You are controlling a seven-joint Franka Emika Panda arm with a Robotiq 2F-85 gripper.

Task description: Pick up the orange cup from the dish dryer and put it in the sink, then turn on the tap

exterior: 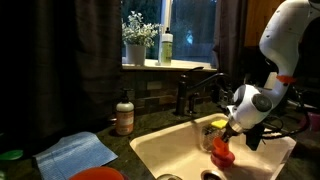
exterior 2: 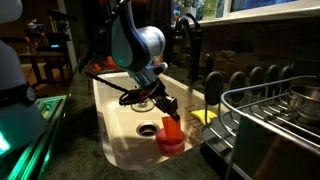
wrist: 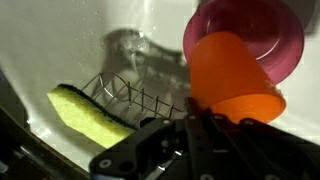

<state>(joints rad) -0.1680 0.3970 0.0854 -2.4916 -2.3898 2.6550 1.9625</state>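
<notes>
The orange cup point(exterior 2: 172, 128) hangs just over the pinkish round bowl point(exterior 2: 171, 145), so my gripper should lower slightly toward that bowl and open its fingers to release the cup.
My gripper point(exterior: 229, 133) is down inside the cream-white sink point(exterior: 160, 150) and shut on the orange cup point(exterior: 222, 153). In the wrist view the cup point(wrist: 235, 80) sits right at my dark fingers point(wrist: 198, 125), tilted over a pinkish round bowl point(wrist: 255, 35) on the sink floor point(wrist: 60, 50). In an exterior view the cup point(exterior 2: 172, 128) hangs just over that bowl point(exterior 2: 170, 146), below my gripper point(exterior 2: 163, 106). The dark tap point(exterior: 196, 90) arches over the back of the sink; it also shows in an exterior view point(exterior 2: 190, 40). The wire dish dryer point(exterior 2: 265, 125) stands beside the sink.
A yellow sponge point(wrist: 85, 115) lies in a wire holder point(wrist: 135, 97) on the sink wall. A brown pump soap bottle point(exterior: 123, 114), a blue cloth point(exterior: 75, 153) and a wide orange-red dish point(exterior: 97, 174) are on the counter. A dark drain point(exterior 2: 146, 128) is nearby.
</notes>
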